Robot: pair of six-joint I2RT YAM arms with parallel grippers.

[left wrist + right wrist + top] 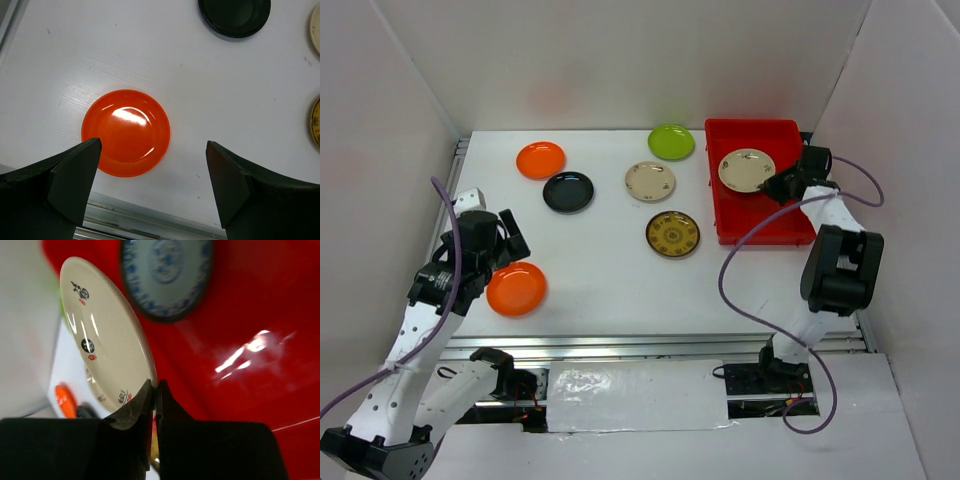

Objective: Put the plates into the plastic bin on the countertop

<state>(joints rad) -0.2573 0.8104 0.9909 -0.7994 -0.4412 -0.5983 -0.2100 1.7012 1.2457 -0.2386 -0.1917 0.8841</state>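
The cream plate will next be lowered by my right gripper toward the blue-white plate in the bin, and then my right gripper will release the cream plate's rim.
My right gripper [778,187] is shut on the rim of a cream plate [746,170] and holds it tilted over the red plastic bin [775,232]; in the right wrist view the plate [102,340] stands on edge between my fingers. A blue-white plate [166,277] lies in the bin [250,340]. My left gripper [505,240] is open above an orange plate [516,288], which shows between my fingers in the left wrist view [126,132]. On the white countertop [610,270] lie a second orange plate [541,160], a black one [568,192], a cream one [650,181], a lime one [671,141] and a brown-gold one [673,234].
White walls stand on three sides. A metal rail [650,345] runs along the near edge, just below the orange plate in the left wrist view [150,220]. The right arm's purple cable [735,265] loops over the counter beside the bin.
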